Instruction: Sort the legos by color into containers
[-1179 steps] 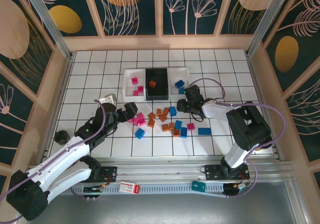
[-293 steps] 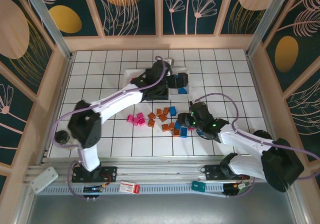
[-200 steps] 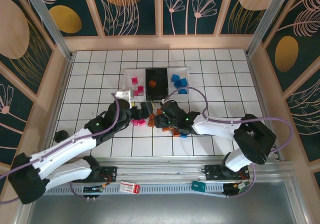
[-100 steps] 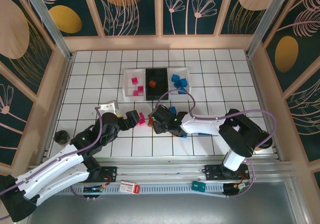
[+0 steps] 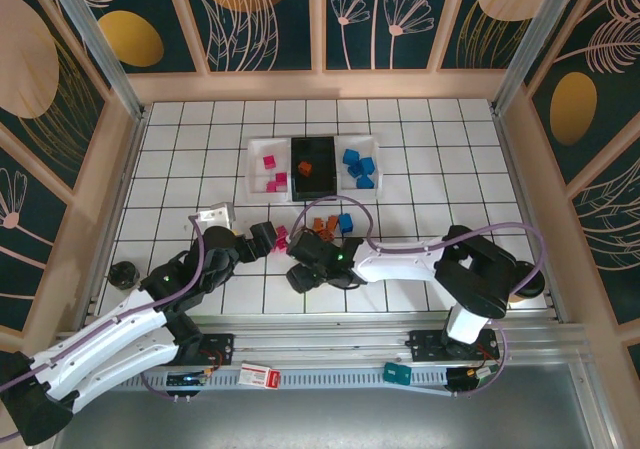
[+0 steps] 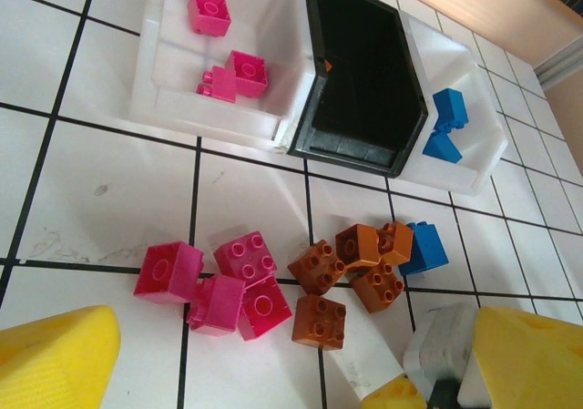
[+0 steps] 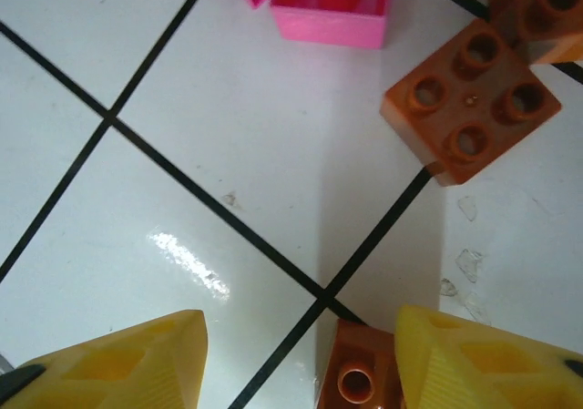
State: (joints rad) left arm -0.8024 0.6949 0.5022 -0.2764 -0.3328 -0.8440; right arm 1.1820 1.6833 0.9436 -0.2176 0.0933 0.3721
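Observation:
The orange brick (image 7: 358, 373) sits off-center against one open finger, so my right gripper shifts toward that finger's side next, lowers slightly and closes around the brick.
Three containers stand in a row at the back: a white tray (image 5: 252, 169) with pink legos (image 6: 211, 14), a black tray (image 5: 318, 184) with an orange brick (image 5: 305, 169), and a white tray (image 5: 377, 149) with blue bricks (image 5: 357, 165). Loose pink legos (image 6: 219, 286), orange legos (image 6: 360, 263) and a blue one (image 6: 424, 248) lie on the tiles in front of them. My left gripper (image 5: 268, 237) hovers open just left of the pink cluster, with nothing between its fingers (image 6: 55, 359). My right gripper (image 5: 298, 274) stands open and low on the tiles. An orange brick (image 7: 360, 377) lies against its right finger (image 7: 492, 363).
Wooden walls (image 5: 120, 159) enclose the tiled floor, and a metal rail (image 5: 320, 354) runs along the near edge. A small black knob (image 5: 122, 274) sits at the far left. The right arm's long link (image 5: 410, 262) lies across the floor just in front of the loose bricks.
My right gripper slid left and nearer, into the loose pile. My left gripper drew back to the left, then held still.

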